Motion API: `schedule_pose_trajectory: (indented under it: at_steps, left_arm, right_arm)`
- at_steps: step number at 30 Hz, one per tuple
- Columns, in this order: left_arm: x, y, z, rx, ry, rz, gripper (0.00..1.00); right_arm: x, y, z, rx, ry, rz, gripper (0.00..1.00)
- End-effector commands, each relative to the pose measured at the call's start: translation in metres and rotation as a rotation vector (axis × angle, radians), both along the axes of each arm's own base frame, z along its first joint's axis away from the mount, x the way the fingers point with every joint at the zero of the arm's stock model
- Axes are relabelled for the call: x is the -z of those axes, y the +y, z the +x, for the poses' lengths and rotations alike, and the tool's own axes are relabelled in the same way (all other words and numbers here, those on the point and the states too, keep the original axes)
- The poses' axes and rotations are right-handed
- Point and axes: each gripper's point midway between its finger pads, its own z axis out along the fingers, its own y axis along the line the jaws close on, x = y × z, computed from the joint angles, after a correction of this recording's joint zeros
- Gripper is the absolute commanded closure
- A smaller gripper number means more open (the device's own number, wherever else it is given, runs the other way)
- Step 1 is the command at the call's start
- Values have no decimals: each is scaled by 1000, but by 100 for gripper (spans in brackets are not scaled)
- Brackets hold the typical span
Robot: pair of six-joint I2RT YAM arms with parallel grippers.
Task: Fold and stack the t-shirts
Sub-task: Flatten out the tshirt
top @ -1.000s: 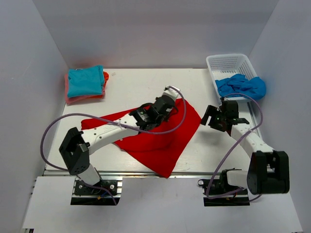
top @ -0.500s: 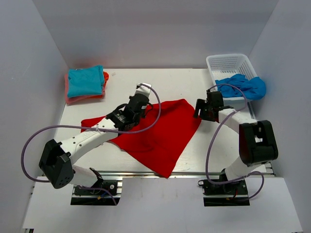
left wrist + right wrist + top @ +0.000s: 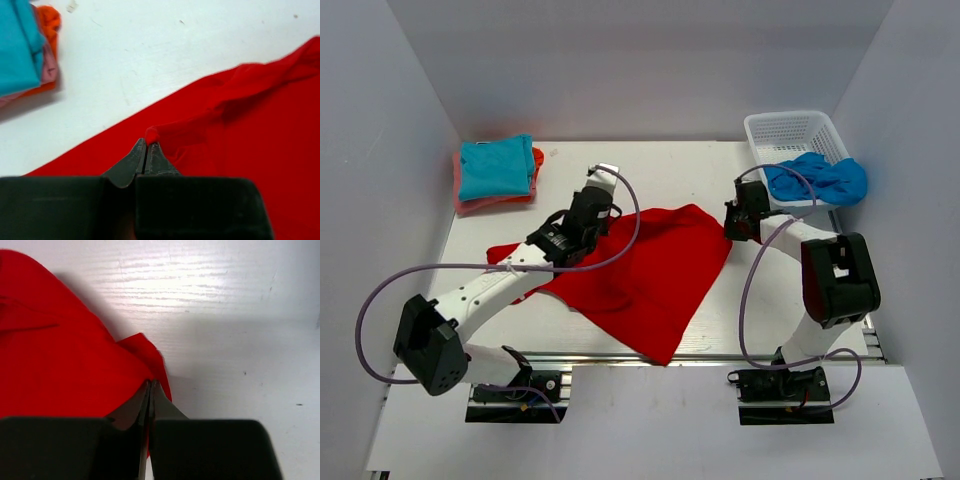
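The shirt is rumpled, so I need to lift my left gripper, carry it outward, then lower it to release the fold on the bare tabletop outward of it.
The large red t-shirt [image 3: 650, 275] lies spread and rumpled across the middle of the table. My left gripper [image 3: 610, 216] is at the shirt's far edge, shut on a small raised fold of red cloth [image 3: 155, 134]. My right gripper [image 3: 732, 228] is at the shirt's right corner [image 3: 145, 352], shut on that red cloth. A turquoise t-shirt [image 3: 496, 166], folded, rests on an orange-pink one [image 3: 536, 160] at the far left; the left wrist view shows the turquoise t-shirt [image 3: 17, 45] up left of the left gripper [image 3: 148, 144]. In the right wrist view the right gripper [image 3: 151, 383] has bare white table to its right.
A white mesh basket [image 3: 790, 125] stands at the far right corner, with a crumpled blue cloth [image 3: 817, 177] spilling over its near rim. Grey walls close in the table on three sides. The arms' purple cables loop over the near part of the table.
The right gripper moved in to the shirt's right corner and shut on it. The left arm carried its pinched fold from the shirt's middle leftward to the far edge.
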Motion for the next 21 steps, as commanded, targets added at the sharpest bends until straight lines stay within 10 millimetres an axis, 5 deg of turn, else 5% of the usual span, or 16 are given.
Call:
schedule_pose_trajectory:
  at_steps: [1, 6, 8, 9, 11, 13, 21]
  left_arm:
    - [-61, 21, 1, -67, -149, -38, 100]
    - [-134, 42, -6, -99, -314, -71, 100]
    - [-153, 50, -10, -118, -353, -78, 100]
    - [-168, 52, -12, -118, -388, -95, 100]
    - [-186, 50, -15, -85, -417, -103, 100]
    - [-210, 51, -20, -62, -439, -120, 100]
    - [-297, 84, -60, -47, -626, -164, 100]
  right_arm:
    - [-68, 1, 29, -10, -198, -15, 100]
    - [-177, -6, 22, -19, -484, 10, 100]
    - [-205, -7, 17, -37, -567, 8, 100]
    - [-238, -11, 6, -39, -651, 20, 100]
    - [-264, -9, -2, -90, -723, 2, 100]
    - [-317, -15, -19, -101, -851, -8, 100]
    - [-424, -55, -75, -15, -1105, -128, 100]
